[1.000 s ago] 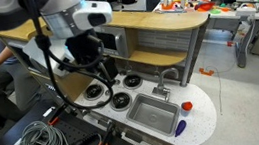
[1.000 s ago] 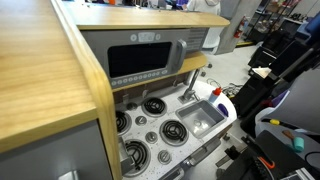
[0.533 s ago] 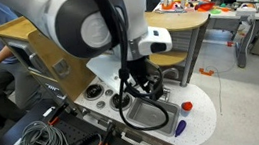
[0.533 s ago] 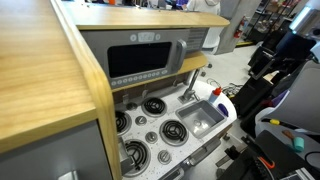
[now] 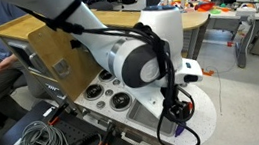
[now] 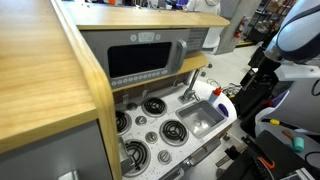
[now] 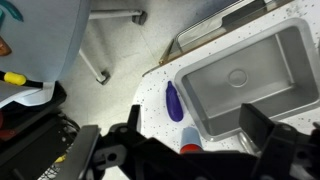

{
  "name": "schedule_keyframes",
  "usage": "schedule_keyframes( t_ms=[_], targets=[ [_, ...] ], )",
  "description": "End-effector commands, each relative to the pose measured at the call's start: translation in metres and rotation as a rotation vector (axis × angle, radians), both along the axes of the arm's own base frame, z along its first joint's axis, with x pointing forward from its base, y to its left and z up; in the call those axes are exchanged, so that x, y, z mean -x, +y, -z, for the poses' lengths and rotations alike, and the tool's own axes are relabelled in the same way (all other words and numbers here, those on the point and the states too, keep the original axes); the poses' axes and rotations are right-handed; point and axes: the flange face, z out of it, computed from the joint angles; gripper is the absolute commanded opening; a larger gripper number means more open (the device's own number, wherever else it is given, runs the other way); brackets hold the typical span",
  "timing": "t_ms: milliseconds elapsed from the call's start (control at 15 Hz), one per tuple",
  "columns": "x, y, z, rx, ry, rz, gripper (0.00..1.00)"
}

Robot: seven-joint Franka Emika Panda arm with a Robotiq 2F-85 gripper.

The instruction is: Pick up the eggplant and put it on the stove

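My gripper needs to go down open next and then shift over the eggplant's thicker end (image 7: 175, 110) beside the sink, because that end is below and ahead of the finger gap.
The eggplant (image 7: 174, 101) is a small dark purple oblong lying on the white speckled counter just beside the sink's edge. In an exterior view it shows just below the gripper (image 5: 180, 129). My gripper (image 7: 198, 132) is open and empty, with its two black fingers spread above the counter. The eggplant lies a little ahead of the gap between them. In an exterior view the gripper (image 5: 180, 111) hangs over the rounded end of the counter. The stove (image 5: 110, 93) with black burners is on the far side of the sink, also in the exterior view (image 6: 165, 120). It is out of the wrist view.
The steel sink basin (image 7: 250, 80) is right next to the eggplant. A small red round object (image 7: 190, 149) stands on the counter between the fingers. A microwave (image 6: 145, 60) sits under the wooden top. Cables (image 5: 38, 140) lie on the floor.
The arm has swung from above the stove, across the sink, to the rounded end of the counter over the eggplant. The gripper stays open.
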Motion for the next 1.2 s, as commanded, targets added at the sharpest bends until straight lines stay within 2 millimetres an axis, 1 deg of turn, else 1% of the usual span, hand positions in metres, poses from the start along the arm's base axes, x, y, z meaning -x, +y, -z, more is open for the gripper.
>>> schedule_keyframes(
  t_ms=[0,267,533,867,1133],
  targets=[
    [-0.017,-0.032,0.042,0.02,-0.029,0.093,1.0],
    [-0.021,-0.056,0.085,0.022,-0.031,0.199,1.0],
    [-0.025,-0.069,0.126,0.034,0.0,0.224,1.0],
    [-0.037,-0.073,0.167,0.054,0.026,0.191,1.0],
    [-0.054,-0.072,0.188,0.062,0.028,0.137,1.0]
  ],
)
